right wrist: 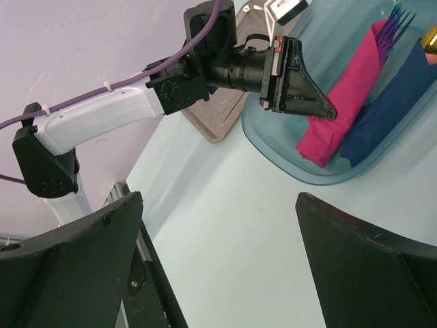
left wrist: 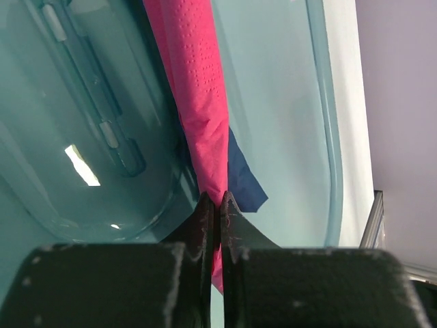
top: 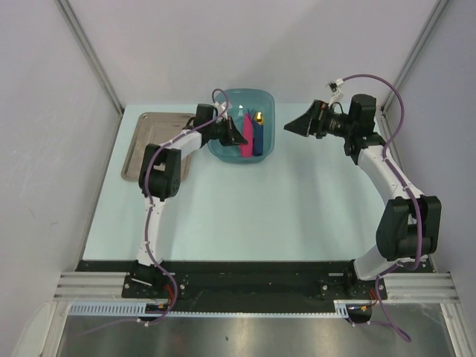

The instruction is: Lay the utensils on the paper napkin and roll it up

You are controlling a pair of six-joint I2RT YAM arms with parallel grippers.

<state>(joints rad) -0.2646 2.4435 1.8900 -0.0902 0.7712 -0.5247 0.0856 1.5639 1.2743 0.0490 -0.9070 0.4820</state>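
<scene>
The pink roll's utensils are wrapped, so my left gripper needs to lower the roll onto the bowl's bottom below the gripper, beside the blue object, and release it.
The paper napkin (top: 246, 135) is a short magenta-pink roll lying in a teal bowl (top: 269, 104). My left gripper (top: 238, 136) is shut on its near end; in the left wrist view the jaws (left wrist: 218, 199) pinch the pink paper (left wrist: 201, 82). Purplish utensil tines (right wrist: 395, 20) stick out of the roll's far end (right wrist: 348, 96). My right gripper (top: 291, 126) is open and empty, held above the table to the right of the bowl, its fingers wide apart (right wrist: 217, 198).
A chunky blue object (top: 258, 137) with a yellow tip (right wrist: 430, 41) lies beside the roll in the bowl (right wrist: 273, 143). A grey-brown metal tray (top: 145, 141) sits at the table's far left. Booth walls close the sides.
</scene>
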